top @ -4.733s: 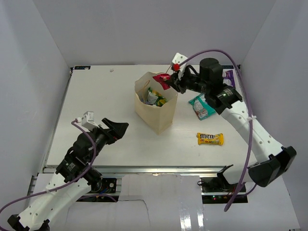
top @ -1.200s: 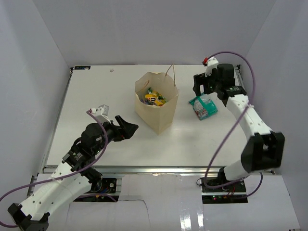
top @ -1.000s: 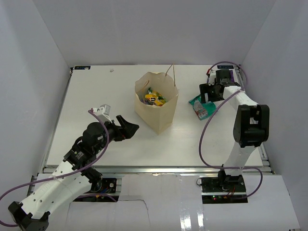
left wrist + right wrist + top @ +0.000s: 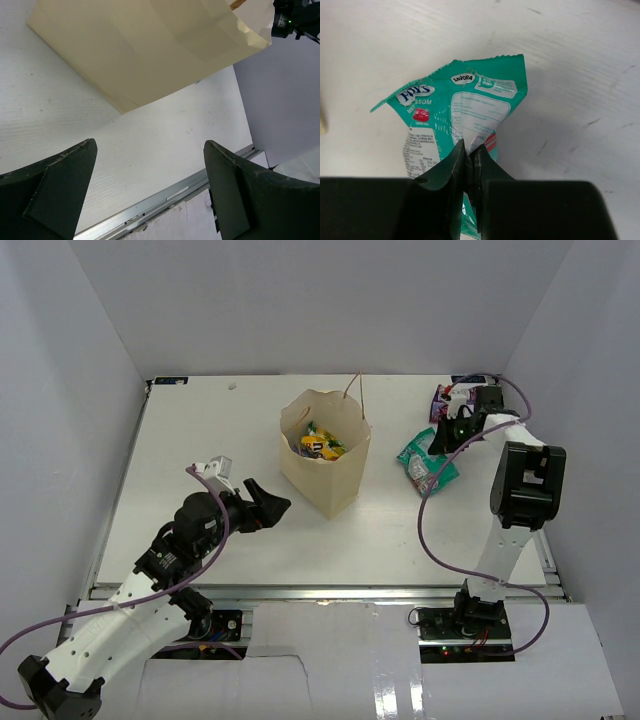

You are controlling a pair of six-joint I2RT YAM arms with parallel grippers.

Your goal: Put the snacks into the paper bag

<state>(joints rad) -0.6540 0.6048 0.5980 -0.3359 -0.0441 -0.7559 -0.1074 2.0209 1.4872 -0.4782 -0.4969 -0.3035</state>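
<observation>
The bag's rim stands high, so the robot's right gripper should next lift to the left in the top view, then lower over the bag's opening point(image 4: 326, 428) to release.
The tan paper bag point(image 4: 325, 465) stands open in the middle of the table with several snacks point(image 4: 320, 444) inside. My right gripper point(image 4: 447, 436) is to its right, shut on one end of a teal packet point(image 4: 428, 462). In the right wrist view the jaws point(image 4: 470, 155) pinch the teal packet point(image 4: 465, 107), which hangs onto the white table. A purple-white packet point(image 4: 443, 398) lies at the back right. My left gripper point(image 4: 266, 506) is open and empty, just left of the bag's front. The left wrist view shows the bag's side point(image 4: 150, 45) ahead of the spread fingers point(image 4: 65, 190).
White walls close in the table on the left, back and right. The metal front rail point(image 4: 320, 590) runs along the near edge. The right arm point(image 4: 520, 480) stands folded upright at the right side.
The red-pink packet and the yellow M&M's are off the table and gripper. My right gripper has come to the teal packet and shut on it. My left gripper edged toward the bag.
</observation>
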